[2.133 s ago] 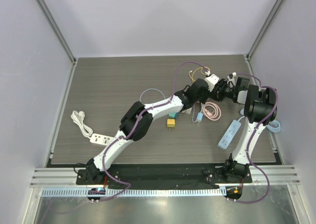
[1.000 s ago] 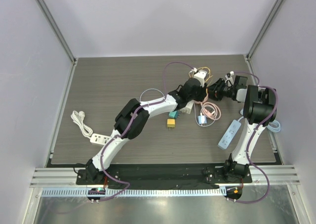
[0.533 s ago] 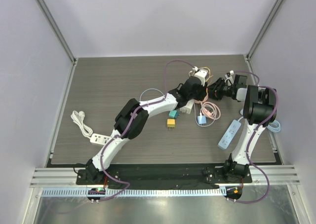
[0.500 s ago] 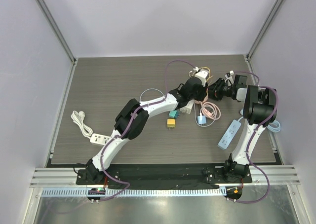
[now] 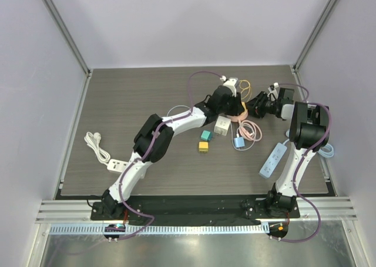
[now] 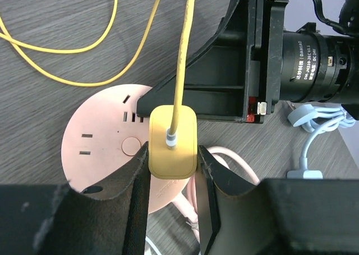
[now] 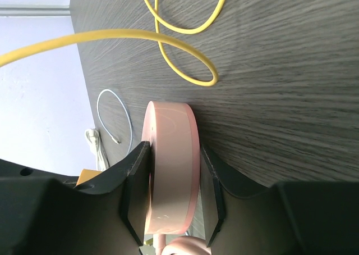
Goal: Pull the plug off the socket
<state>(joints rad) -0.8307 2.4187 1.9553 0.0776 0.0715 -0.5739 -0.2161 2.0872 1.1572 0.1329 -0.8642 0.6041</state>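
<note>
I should next lift the plug with my left gripper, swing back, lower and release, as bare tabletop by the yellow block [image 5: 183, 150] is to its left in the top view.
My left gripper [image 6: 173, 156] is shut on the yellow plug [image 6: 173, 142], whose yellow cable [image 6: 182, 53] runs up and away. The plug hangs over the right part of the round pink socket [image 6: 106, 148]. In the right wrist view a corner of the plug [image 7: 90, 177] shows apart from the socket's face. My right gripper [image 7: 171, 173] is shut on the pink socket [image 7: 171, 154], gripping its top face and underside. From above, the left gripper [image 5: 230, 96] and right gripper [image 5: 249, 109] meet at the socket [image 5: 239, 110].
A pink cable coil [image 5: 252, 129], a white cube adapter [image 5: 222, 124], teal [image 5: 205, 135] and yellow [image 5: 202, 146] blocks and a blue charger [image 5: 238, 142] lie near the socket. A pale blue power strip lies at the right [image 5: 273, 160] and a white one at the left [image 5: 117, 165].
My left gripper has moved left and back with the yellow plug, uncovering the white cube adapter. My right gripper is starting to open on the pink socket.
</note>
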